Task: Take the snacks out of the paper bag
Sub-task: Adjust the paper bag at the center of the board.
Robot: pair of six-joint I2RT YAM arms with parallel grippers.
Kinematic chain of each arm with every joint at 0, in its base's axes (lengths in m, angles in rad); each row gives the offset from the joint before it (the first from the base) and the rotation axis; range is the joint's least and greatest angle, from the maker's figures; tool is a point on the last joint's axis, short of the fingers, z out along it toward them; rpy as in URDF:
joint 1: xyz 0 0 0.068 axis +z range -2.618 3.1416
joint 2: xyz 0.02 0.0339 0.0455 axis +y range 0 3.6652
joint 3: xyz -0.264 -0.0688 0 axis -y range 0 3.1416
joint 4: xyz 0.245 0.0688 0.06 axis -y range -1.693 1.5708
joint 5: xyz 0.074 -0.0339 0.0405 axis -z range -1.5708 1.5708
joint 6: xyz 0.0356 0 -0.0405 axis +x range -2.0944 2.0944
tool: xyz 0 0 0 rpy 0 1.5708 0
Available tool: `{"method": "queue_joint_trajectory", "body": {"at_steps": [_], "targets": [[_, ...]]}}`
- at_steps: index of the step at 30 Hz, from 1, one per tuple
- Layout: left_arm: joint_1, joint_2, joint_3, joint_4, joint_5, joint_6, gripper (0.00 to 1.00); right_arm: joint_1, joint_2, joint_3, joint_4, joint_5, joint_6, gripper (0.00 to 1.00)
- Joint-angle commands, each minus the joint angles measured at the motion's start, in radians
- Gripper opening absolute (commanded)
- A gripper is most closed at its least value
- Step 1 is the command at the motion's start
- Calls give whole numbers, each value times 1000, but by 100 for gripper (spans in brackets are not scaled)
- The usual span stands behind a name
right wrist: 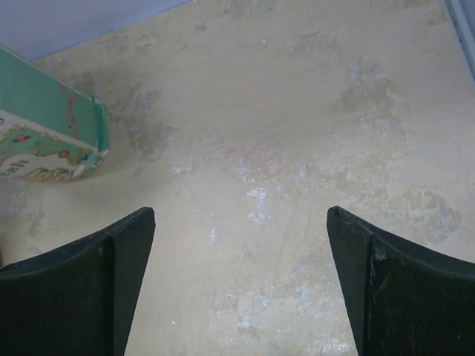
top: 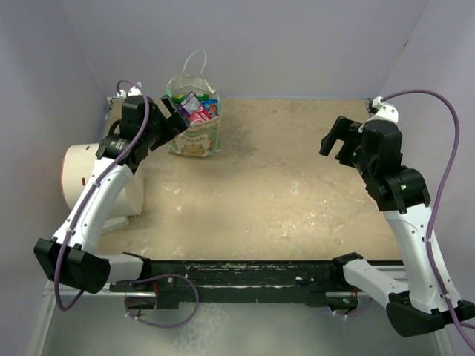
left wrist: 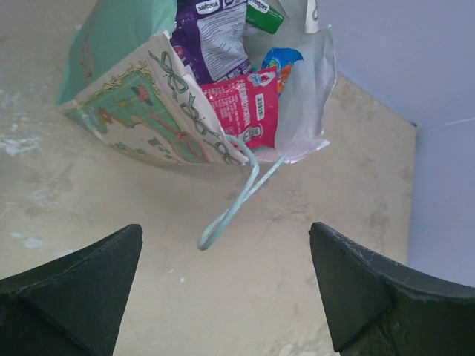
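The left gripper eases slightly toward and closes on the loop's end (left wrist: 210,236) next, since the handle loop hangs out of the bag's opening between my open fingers.
The paper bag (top: 194,139) stands upright at the back left of the table, mint-green with a cream printed front and white string handles. Snacks stick out of its mouth: a purple packet (left wrist: 217,38), a pink-red packet (left wrist: 245,105), a green one (left wrist: 264,16) and a blue one (left wrist: 282,59). One handle loop (left wrist: 231,202) hangs out in the left wrist view. My left gripper (top: 171,113) (left wrist: 226,241) is open and empty, just left of the bag's mouth. My right gripper (top: 335,142) (right wrist: 241,222) is open and empty, over the right side of the table, far from the bag (right wrist: 44,130).
A white cylinder (top: 89,174) lies at the left edge beside the left arm. Grey walls close the back and both sides. A black rail (top: 245,271) runs along the near edge of the table.
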Motion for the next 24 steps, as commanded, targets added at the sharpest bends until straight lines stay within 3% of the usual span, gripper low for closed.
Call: {"method": "queue_joint_trajectory", "body": {"at_steps": [1,5,9,14,18,24], "targets": [[7,31,31,112,22,-178,93,6,-24,15,58,-27,-13,100],[8,67,26,158,59,-236,72,7,-41,5,71,-2,-7,100],[8,82,19,179,82,-280,41,7,-48,12,75,-1,-34,100],[9,80,24,183,95,-288,13,8,-44,22,74,-16,-39,100],[8,65,11,164,113,-302,1,8,-46,19,77,2,-23,100],[10,11,-31,131,148,-306,0,8,-35,26,62,4,-18,100]]}}
